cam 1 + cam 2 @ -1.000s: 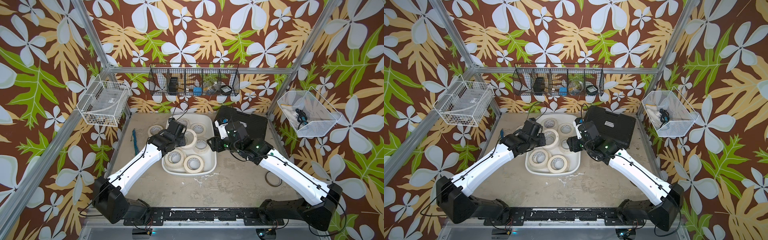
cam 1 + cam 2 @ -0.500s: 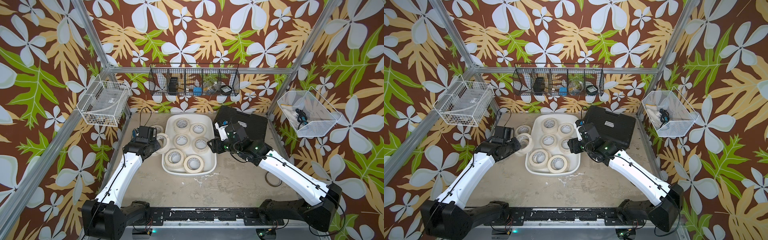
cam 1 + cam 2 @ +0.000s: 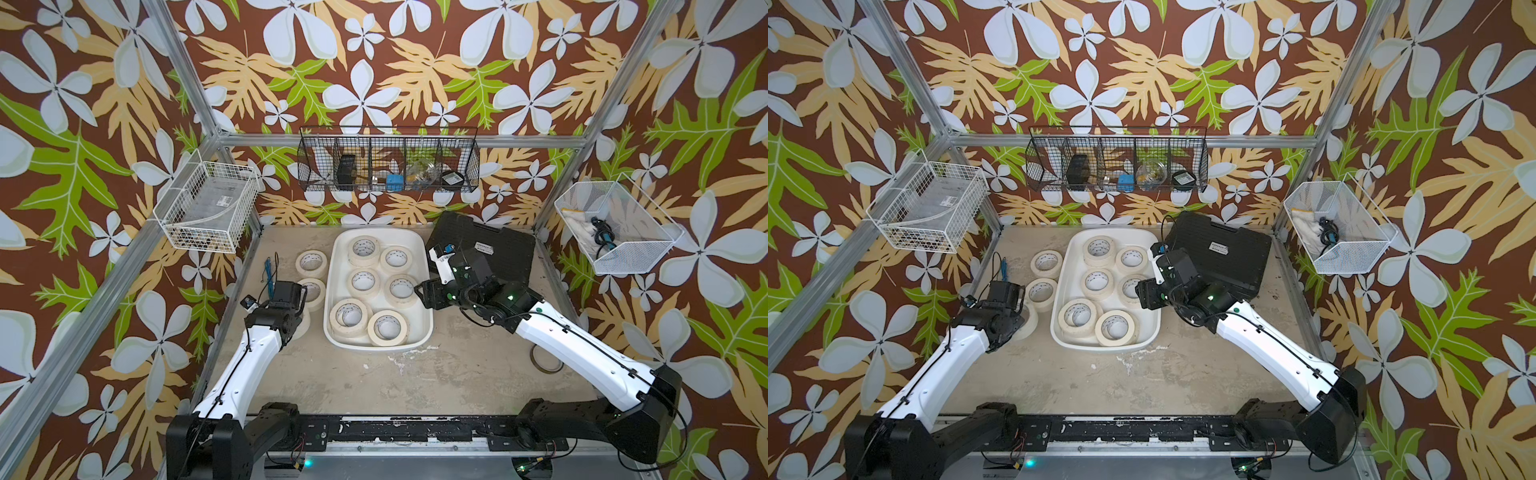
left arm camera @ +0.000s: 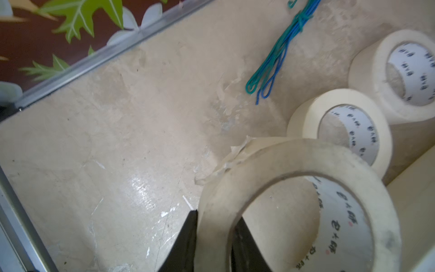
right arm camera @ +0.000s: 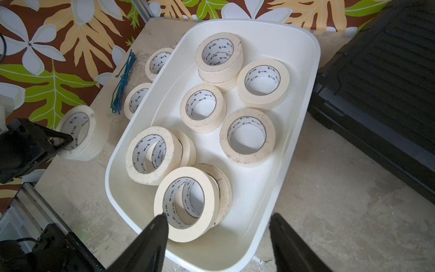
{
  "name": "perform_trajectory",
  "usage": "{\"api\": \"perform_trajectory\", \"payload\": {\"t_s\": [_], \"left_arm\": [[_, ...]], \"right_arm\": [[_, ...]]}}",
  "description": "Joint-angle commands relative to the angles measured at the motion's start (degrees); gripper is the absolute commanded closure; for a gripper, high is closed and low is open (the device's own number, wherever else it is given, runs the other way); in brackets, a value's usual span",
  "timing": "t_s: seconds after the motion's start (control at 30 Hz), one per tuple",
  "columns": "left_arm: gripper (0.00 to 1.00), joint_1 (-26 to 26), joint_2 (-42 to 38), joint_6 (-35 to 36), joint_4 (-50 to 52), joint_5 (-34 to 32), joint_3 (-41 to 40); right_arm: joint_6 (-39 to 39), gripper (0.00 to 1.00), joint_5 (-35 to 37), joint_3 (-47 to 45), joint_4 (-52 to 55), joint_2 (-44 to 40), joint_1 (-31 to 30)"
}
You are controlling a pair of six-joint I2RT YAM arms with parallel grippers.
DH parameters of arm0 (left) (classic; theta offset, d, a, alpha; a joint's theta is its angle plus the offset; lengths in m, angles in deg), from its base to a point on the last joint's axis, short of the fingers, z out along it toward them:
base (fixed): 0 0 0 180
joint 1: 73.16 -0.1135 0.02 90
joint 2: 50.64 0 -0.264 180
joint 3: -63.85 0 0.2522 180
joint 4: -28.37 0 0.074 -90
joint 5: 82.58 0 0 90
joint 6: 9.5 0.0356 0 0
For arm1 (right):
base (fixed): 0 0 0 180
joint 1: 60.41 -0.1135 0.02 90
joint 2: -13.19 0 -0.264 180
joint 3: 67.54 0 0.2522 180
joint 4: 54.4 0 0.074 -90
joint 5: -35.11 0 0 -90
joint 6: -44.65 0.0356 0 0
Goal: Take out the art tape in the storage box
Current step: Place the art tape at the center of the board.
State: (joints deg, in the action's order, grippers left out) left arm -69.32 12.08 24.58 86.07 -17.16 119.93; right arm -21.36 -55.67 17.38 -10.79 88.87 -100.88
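The left gripper lowers the roll toward the box next and releases it on the bare tabletop by the box, which lies below the gripper, clear of other rolls.
The white storage box (image 3: 419,248) (image 3: 1156,320) (image 5: 294,58) stands mid-table and holds several cream art tape rolls (image 3: 363,280) (image 5: 247,135), some stacked. Two more rolls (image 3: 311,262) (image 4: 339,113) lie on the table left of it. My left gripper (image 4: 215,219) (image 3: 297,316) is shut on the wall of another roll (image 4: 294,164) (image 5: 77,131), one finger inside the ring and one outside. It holds that roll tilted, low over the table left of the box. My right gripper (image 5: 217,217) (image 3: 424,293) hangs open over the box's right rim, holding nothing.
A black ribbed case (image 3: 494,249) lies right of the box, under my right arm. A blue-green cord (image 3: 270,270) (image 4: 280,54) lies by the left frame rail. A dark ring (image 3: 546,361) sits on the table at right. Wire baskets (image 3: 208,208) (image 3: 615,224) hang on the walls.
My left arm has swung from over the box out to the left and down toward the table, carrying one tape roll. The right arm has stayed put.
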Motion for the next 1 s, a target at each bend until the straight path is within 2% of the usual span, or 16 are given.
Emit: {"api": "perform_trajectory", "payload": {"t_s": [0.0,0.33,0.57,0.87,0.97], "left_arm": [[1.0,-0.06,-0.4,-2.26,-5.01,1.44,-2.6],[1.0,0.2,3.09,-0.24,-11.24,4.01,-7.2],[1.0,2.5,3.68,-1.02,-12.35,1.55,-8.9],[1.0,2.66,6.97,-0.04,-16.11,3.23,-10.64],[0.95,2.67,7.21,-0.06,-16.84,3.33,-10.95]], "right_arm": [[0.56,0.29,-0.78,-0.2,-1.35,0.4,-0.05],[0.71,0.29,-0.85,-1.44,-1.9,0.87,0.01],[0.62,0.29,-0.56,-1.72,-2.02,1.36,-0.04],[0.64,0.28,-0.88,-1.81,-1.68,2.09,-0.04],[0.8,0.29,-1.14,-1.96,-1.72,1.81,-0.04]]}}
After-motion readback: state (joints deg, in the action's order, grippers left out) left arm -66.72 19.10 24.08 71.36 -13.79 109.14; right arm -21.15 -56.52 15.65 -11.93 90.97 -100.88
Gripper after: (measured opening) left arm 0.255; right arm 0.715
